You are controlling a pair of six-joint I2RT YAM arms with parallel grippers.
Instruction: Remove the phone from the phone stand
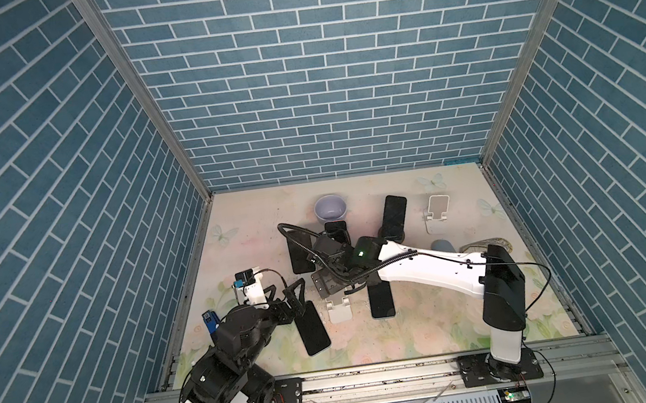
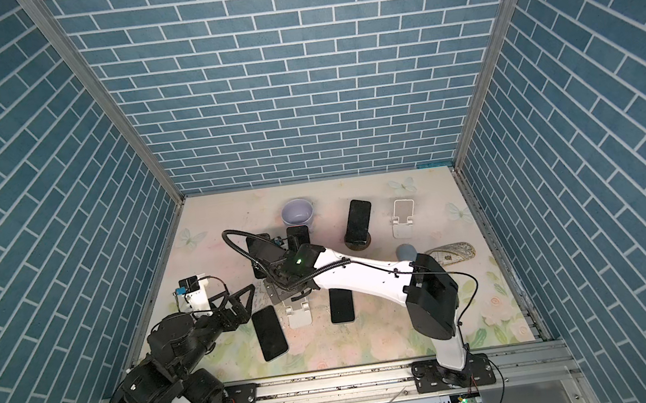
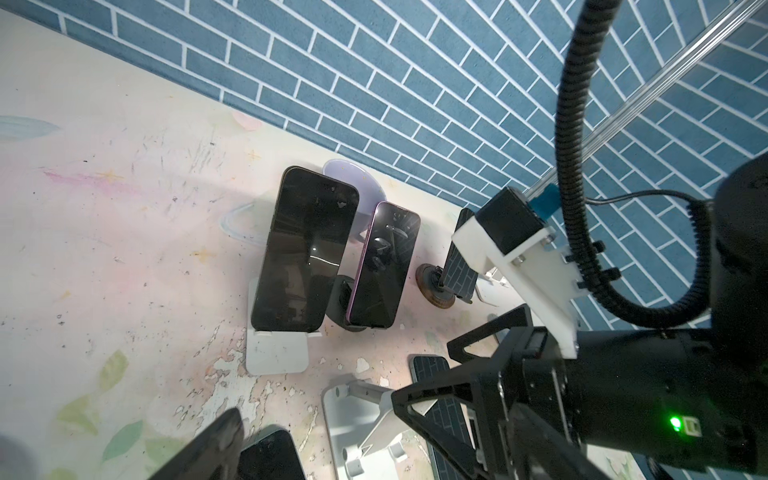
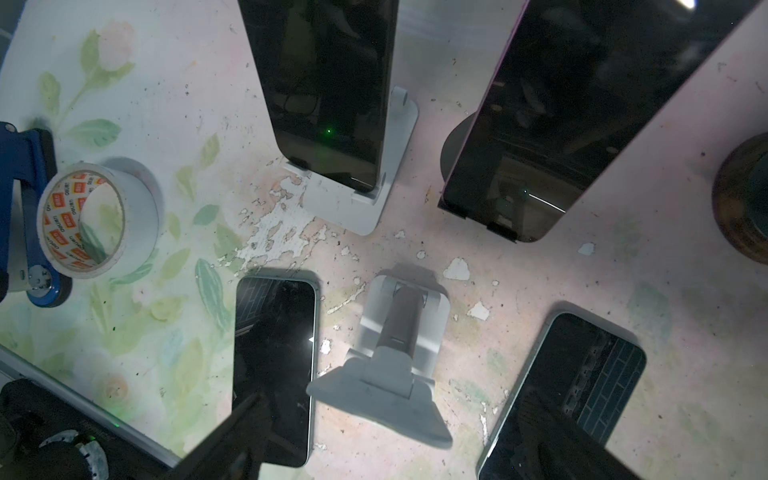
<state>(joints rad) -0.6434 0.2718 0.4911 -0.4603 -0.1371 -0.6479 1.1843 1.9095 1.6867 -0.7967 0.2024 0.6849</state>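
Observation:
My right gripper lowers its open fingers around the empty folding stand's raised plate (image 4: 382, 396) next and closes, since the plate lies below it, lined up between them.
Three dark phones lean on stands at mid table. One phone (image 1: 300, 251) (image 3: 305, 249) rests on a white stand (image 3: 276, 353). A purple-edged phone (image 1: 335, 230) (image 3: 384, 266) sits on a black stand. A third phone (image 1: 394, 214) stands on a round wooden stand (image 3: 436, 291). My right gripper (image 1: 338, 288) (image 4: 390, 432) reaches across the middle and hangs open above an empty white folding stand (image 1: 338, 307) (image 4: 399, 353), holding nothing. My left gripper (image 1: 288, 288) is open and empty, just behind a phone lying flat (image 1: 312, 329).
Another flat phone (image 1: 381, 300) lies right of the folding stand. A lilac cup (image 1: 330, 207) and an empty white stand (image 1: 438, 213) sit at the back. A tape roll (image 4: 83, 220) stands near the left arm. Blue brick walls close in three sides.

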